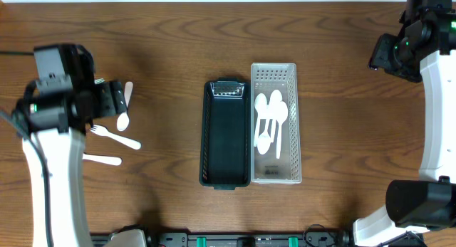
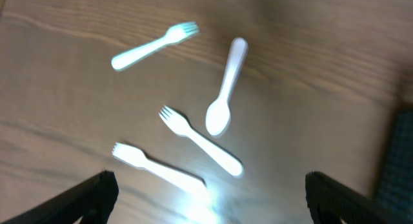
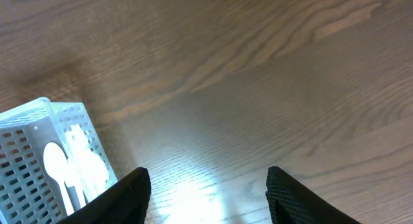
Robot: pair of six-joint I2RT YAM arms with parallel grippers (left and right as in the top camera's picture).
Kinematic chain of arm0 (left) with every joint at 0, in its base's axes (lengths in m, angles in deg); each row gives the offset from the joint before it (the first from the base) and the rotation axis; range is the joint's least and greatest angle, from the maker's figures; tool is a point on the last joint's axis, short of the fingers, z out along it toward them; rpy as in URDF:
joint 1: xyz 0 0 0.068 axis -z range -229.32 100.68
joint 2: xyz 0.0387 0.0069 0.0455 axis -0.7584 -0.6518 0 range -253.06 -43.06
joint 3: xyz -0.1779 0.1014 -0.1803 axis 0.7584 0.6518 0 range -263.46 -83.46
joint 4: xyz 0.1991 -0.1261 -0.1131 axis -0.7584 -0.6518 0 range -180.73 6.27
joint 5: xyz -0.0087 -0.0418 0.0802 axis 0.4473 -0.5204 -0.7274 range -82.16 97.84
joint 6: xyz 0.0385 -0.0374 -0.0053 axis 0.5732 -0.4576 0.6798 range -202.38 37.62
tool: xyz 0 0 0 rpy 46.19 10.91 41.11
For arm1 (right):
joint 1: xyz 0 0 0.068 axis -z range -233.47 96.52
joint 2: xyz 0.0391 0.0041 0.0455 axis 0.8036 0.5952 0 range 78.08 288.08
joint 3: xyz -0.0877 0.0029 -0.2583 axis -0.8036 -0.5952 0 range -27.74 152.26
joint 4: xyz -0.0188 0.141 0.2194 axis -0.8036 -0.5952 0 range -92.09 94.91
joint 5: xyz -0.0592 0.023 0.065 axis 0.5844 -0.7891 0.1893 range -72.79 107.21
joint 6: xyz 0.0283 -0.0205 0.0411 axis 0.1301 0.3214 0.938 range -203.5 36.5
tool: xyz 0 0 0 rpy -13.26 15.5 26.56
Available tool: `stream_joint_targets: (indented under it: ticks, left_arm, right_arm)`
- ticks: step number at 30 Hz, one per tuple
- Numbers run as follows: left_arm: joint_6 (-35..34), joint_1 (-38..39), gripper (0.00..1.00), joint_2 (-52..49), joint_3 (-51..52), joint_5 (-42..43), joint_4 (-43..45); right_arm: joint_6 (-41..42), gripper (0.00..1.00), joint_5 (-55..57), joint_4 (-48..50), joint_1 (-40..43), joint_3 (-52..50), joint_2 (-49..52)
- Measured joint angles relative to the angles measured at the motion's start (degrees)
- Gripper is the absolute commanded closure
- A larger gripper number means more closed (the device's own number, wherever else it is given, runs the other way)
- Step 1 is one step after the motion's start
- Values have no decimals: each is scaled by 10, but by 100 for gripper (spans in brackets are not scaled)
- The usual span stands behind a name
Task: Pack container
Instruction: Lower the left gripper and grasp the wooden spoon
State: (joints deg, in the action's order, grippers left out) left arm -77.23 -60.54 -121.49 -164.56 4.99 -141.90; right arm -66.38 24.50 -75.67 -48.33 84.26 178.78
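Note:
I will next lower my open left gripper toward the table onto the white spoon's handle near its bowl (image 1: pixel 127 102) (image 2: pixel 227 86), because that slim part of the handle is clear of the forks.
A black container (image 1: pixel 226 177) stands at the table's middle with nothing showing inside. Beside it on the right, a white slotted basket (image 1: pixel 276 174) holds several white spoons (image 1: pixel 271 119). On the left lie a white spoon (image 1: pixel 125 108) and three white forks (image 1: pixel 117 138) (image 1: pixel 103 159). The left wrist view shows the spoon (image 2: pixel 224 91) and three forks (image 2: pixel 153 47) (image 2: pixel 201 141) (image 2: pixel 155 166). My left gripper (image 2: pixel 210 204) is open and empty above them. My right gripper (image 3: pixel 206 198) is open and empty over bare table, right of the basket (image 3: pixel 26 153).
The table is brown wood (image 1: pixel 164 40). The left arm (image 1: pixel 53 112) covers part of the table's left side. The right arm (image 1: pixel 434 97) runs along the right edge.

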Motion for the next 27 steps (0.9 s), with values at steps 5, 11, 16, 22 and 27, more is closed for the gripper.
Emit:
stream_joint_targets:
  ticks: [5,11,16,22,27]
  left_arm:
    - [48,-25,0,-113,0,-3,59]
    - [69,-27,0,-232,0,-2,82]
    - [74,-27,0,-303,0,5,86]
    - [99,-27,0,-357,0,25,99]
    - [104,-27,0,-392,0,31,109]
  right_arm:
    - [-4,39,0,0,0,0,0]
    - [-9,40,0,0,0,0,0]
    - [-9,39,0,0,0,0,0]
    - [-9,40,-1,0,0,0,0]
    - [-10,40,-1,0,0,0,0]
